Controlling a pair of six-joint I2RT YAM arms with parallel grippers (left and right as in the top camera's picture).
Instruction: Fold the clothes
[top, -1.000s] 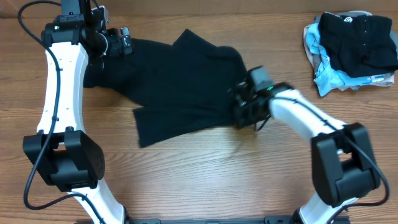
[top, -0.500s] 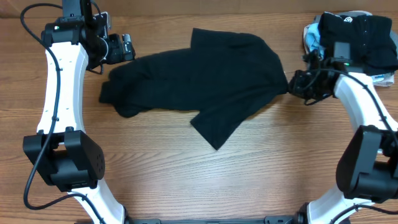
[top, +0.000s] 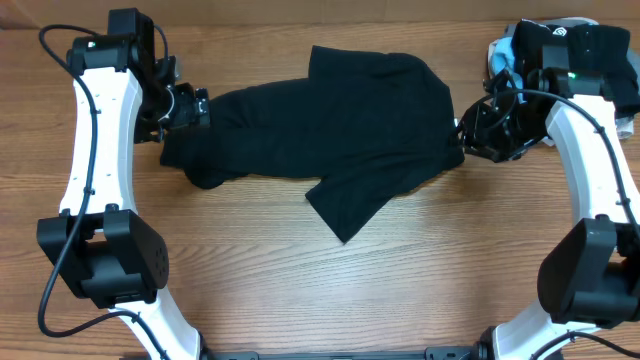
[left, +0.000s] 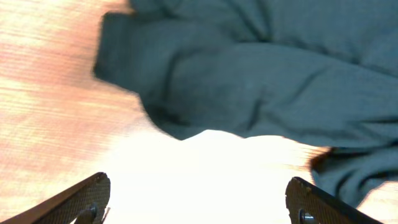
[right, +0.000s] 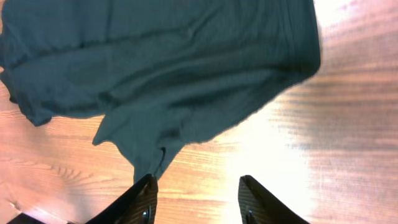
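Observation:
The garment's end corner is below my left gripper and to the left in its wrist view, so my left gripper will move down and to that side onto it next.
A black garment lies spread and rumpled across the middle of the wooden table, with one corner pointing toward the front. My left gripper is open and empty at the garment's left end; the left wrist view shows the cloth just beyond my open fingers. My right gripper is open and empty at the garment's right edge. The right wrist view shows the cloth ahead of my open fingers, which are over bare wood.
A pile of clothes, black on top with light blue and grey beneath, sits at the back right corner, close behind my right arm. Bare wooden table lies in front of the garment.
The garment was dragged right and spread out, and its right edge is now released. My right gripper swung from the middle to the right edge. My left gripper dropped slightly toward the cloth.

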